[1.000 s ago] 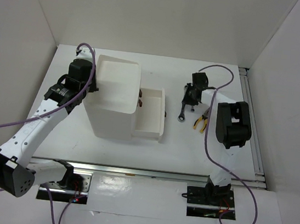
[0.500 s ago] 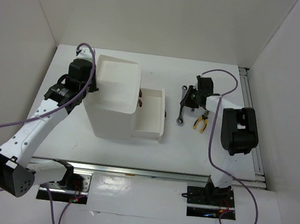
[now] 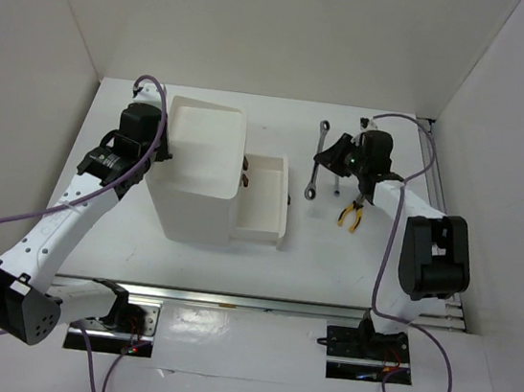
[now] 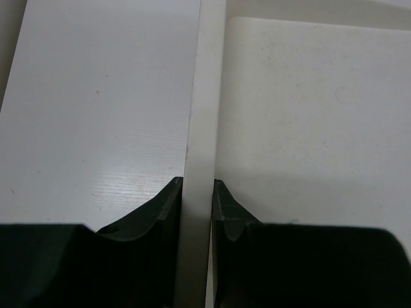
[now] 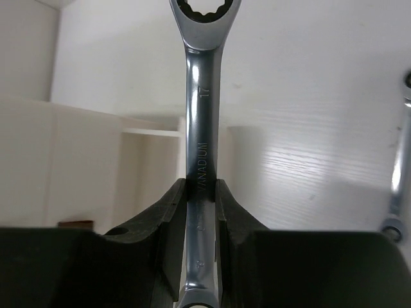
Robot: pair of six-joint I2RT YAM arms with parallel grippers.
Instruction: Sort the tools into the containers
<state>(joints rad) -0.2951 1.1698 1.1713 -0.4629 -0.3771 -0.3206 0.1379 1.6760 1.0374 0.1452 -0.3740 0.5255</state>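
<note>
The right gripper should carry the silver wrench's handle over the open, empty drawer [image 3: 263,198] [image 5: 151,168], turn, lower and let go, since the drawer is below and to its left in the top view.
A silver wrench [image 3: 313,179] [image 5: 201,96] hangs above the table to the right of the drawer, with my right gripper [image 3: 329,157] [image 5: 200,183] shut on its shaft. A second wrench [image 5: 399,167] lies on the table at the right edge of the right wrist view. Yellow-handled pliers [image 3: 350,214] lie on the table just under the right arm. The tall white box [image 3: 197,173] stands left of centre with one drawer [image 3: 261,217] pulled out to the right. My left gripper [image 3: 160,152] [image 4: 198,186] is shut on the box's left wall [image 4: 205,96].
Dark reddish-brown handles [image 3: 245,176] show where the drawer meets the box. A metal rail [image 3: 439,210] runs along the table's right edge and another [image 3: 258,303] along the front. White walls enclose the table on three sides.
The right arm has lifted the wrench off the table, with the pliers' jaws still covered. The left arm and the box have not moved.
</note>
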